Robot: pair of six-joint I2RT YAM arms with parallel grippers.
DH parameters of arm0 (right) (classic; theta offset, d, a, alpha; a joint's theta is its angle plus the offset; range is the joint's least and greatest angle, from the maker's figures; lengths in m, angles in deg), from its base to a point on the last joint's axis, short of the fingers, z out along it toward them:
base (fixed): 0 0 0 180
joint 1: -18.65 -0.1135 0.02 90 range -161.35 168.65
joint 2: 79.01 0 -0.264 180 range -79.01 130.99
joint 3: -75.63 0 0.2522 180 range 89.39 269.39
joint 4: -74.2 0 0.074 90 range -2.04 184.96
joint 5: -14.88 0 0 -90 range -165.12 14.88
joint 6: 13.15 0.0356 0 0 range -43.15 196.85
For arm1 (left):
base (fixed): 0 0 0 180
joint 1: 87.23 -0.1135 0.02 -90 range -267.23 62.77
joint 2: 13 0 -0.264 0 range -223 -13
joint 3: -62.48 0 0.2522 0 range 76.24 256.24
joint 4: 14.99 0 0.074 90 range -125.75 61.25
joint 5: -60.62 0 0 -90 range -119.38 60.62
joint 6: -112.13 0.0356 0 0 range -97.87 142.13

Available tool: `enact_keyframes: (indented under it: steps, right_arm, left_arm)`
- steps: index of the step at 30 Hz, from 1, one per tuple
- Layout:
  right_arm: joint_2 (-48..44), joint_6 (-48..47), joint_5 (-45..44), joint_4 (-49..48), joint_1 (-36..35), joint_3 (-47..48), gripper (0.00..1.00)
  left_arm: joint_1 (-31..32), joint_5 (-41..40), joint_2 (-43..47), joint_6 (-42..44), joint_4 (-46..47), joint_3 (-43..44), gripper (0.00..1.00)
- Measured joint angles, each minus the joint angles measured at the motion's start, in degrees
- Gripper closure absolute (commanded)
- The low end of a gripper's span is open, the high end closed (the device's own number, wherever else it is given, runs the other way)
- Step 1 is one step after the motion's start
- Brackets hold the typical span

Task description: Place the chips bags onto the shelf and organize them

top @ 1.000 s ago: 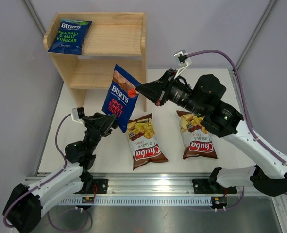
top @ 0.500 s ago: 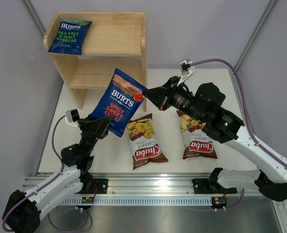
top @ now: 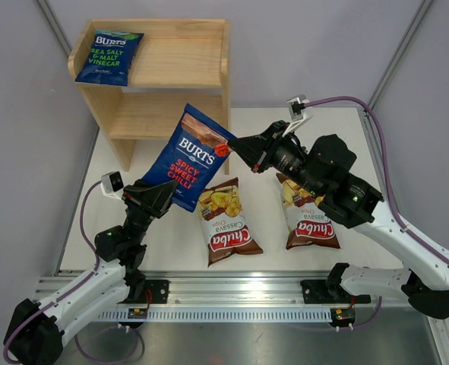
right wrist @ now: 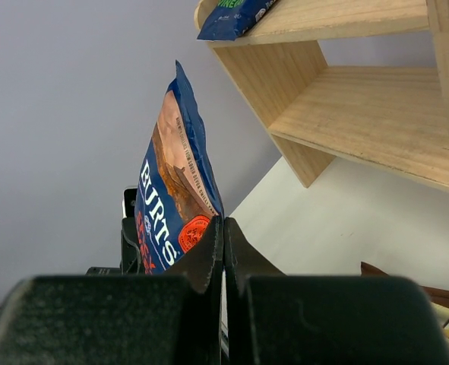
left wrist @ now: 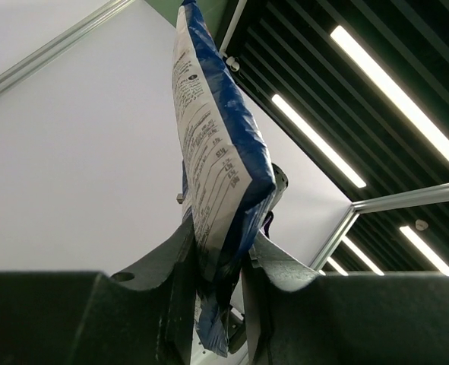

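Note:
My left gripper moves up and outward onto the bare shelf top [top: 162, 61] beside the green-text Burts bag next. It then lets go of the held bag, since that spot is empty.
A blue Burts chips bag with a red label [top: 188, 161] hangs in the air in front of the shelf [top: 180, 64], held by both grippers. My left gripper [top: 168, 196] is shut on its lower corner; the left wrist view shows the bag's back [left wrist: 218, 152] pinched between the jaws [left wrist: 220, 247]. My right gripper [top: 232, 144] is shut on its right edge, also in the right wrist view [right wrist: 223, 222], with the bag's front [right wrist: 171, 190] beside it. A blue Burts bag with green text [top: 109, 57] lies on the shelf's top left. Two Chuba bags [top: 226, 220] [top: 308, 213] lie flat on the table.
The shelf's lower tier [top: 167, 114] and the right part of its top show bare wood. The shelf's right side panel [top: 226, 84] stands close behind the held bag. White table surface [top: 175, 243] lies left of the Chuba bags.
The held bag has turned from edge-on to face the camera more and tilted; my right gripper drew right and my left gripper dropped slightly left, both still gripping.

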Motion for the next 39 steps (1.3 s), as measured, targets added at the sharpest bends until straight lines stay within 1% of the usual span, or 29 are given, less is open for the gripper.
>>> enact_keyframes:
  steps: [1,2,3,4,5,7,8,9,11,12,13,14,17,18,19,21,26,29,32,39]
  right_arm:
    - [0.0,0.0,0.0,0.0,0.0,0.0,0.97]
    - [0.0,0.0,0.0,0.0,0.0,0.0,0.71]
    - [0.0,0.0,-0.4,0.0,0.0,0.0,0.59]
    - [-0.1,-0.2,-1.0,0.0,0.1,0.0,0.58]
    - [-0.3,-0.8,-1.7,0.1,0.2,0.0,0.53]
    - [-1.1,-1.5,-3.2,0.6,0.3,0.0,0.34]
    - [-1.7,-1.7,-3.9,0.7,0.3,0.0,0.30]
    - [-2.3,-2.3,-4.6,0.9,0.3,0.0,0.29]
    - [-4.0,-3.0,-6.4,1.2,0.4,-0.2,0.21]
    - [-4.8,-3.3,-7.1,1.6,0.4,-0.3,0.19]
    - [-5.9,-3.5,-8.1,1.9,0.4,-0.5,0.18]
    - [-7.3,-3.8,-8.8,2.4,0.4,-0.9,0.18]
    - [-11.9,-4.2,-11.2,3.5,0.5,-3.1,0.18]
    - [-13.5,-4.3,-11.8,3.7,0.5,-4.1,0.18]
    - [-15.0,-4.3,-12.6,4.0,0.5,-5.1,0.18]
    - [-17.8,-4.4,-13.5,4.5,0.5,-6.8,0.17]
    - [-21.3,-4.4,-15.0,5.2,0.5,-8.2,0.17]
    - [-22.2,-4.4,-15.1,5.8,0.5,-9.1,0.17]
    - [-22.8,-4.4,-15.2,6.3,0.5,-10.4,0.17]
    - [-25.9,-4.5,-15.3,7.1,0.5,-13.2,0.16]
  left_arm:
    - [0.0,0.0,0.2,0.2,-0.2,0.0,0.80]
    - [0.0,0.0,0.5,0.5,-0.7,0.1,0.82]
    - [0.0,0.1,1.1,1.0,-2.0,0.5,0.88]
    - [0.0,0.2,2.0,1.5,-3.9,1.1,0.89]
    - [0.0,0.2,3.0,2.2,-6.0,1.9,0.89]
    - [0.0,0.2,5.1,3.7,-10.7,4.0,0.92]
    - [0.0,0.2,6.1,4.4,-12.7,5.0,0.93]
    - [0.0,0.1,7.0,5.0,-14.3,6.1,0.94]
    - [0.0,0.0,7.7,5.9,-17.7,8.5,0.96]
    - [0.0,-0.1,7.8,6.3,-19.8,9.8,0.96]
    - [0.0,-0.2,7.7,6.6,-21.7,11.0,0.99]
    - [0.0,-0.6,7.6,7.0,-24.5,12.5,1.00]
    - [0.0,-2.6,7.0,7.9,-35.2,18.3,0.99]
    - [0.0,-3.7,6.4,8.2,-39.3,20.9,0.99]
    - [0.0,-4.9,5.7,8.6,-43.1,23.7,0.97]
    - [0.0,-7.6,3.7,8.9,-51.2,30.0,0.97]
    - [-1.3,-14.1,-2.1,8.1,-65.5,43.7,0.97]
    - [-3.3,-16.6,-6.1,6.3,-70.2,49.5,0.98]
    - [-6.1,-18.2,-10.2,3.1,-74.2,53.4,0.98]
    - [-13.5,-19.3,-22.2,-2.9,-78.2,62.4,0.97]
